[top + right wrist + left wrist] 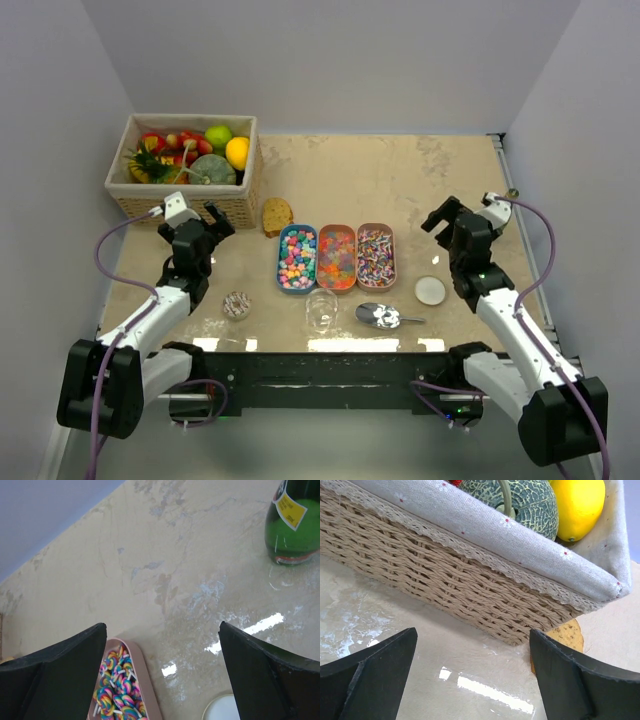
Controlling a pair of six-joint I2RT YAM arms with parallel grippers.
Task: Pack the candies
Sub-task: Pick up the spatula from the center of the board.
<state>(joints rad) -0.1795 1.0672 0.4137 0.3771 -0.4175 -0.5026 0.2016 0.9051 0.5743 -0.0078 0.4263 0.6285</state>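
The robot's right gripper will move back and down to close around the metal scoop's handle (412, 320), since it sticks out clear of the trays and jar.
Three oval trays sit side by side mid-table: pastel star-shaped candies (297, 257) in a blue tray, orange-red gummies (336, 256) in an orange tray, swirled pieces (375, 254) in a pink tray, also in the right wrist view (119, 694). A clear empty jar (321, 310), a metal scoop (381, 316), a white lid (430, 290) and a small sprinkled donut (237, 304) lie in front. My left gripper (190, 214) is open and empty beside the wicker basket. My right gripper (444, 215) is open and empty, right of the pink tray.
A wicker basket (180, 204) with large fruits stands at the back left, close before the left fingers (445, 575). A slice of bread (276, 215) leans by its corner. A green bottle (295, 522) stands at the table's far right.
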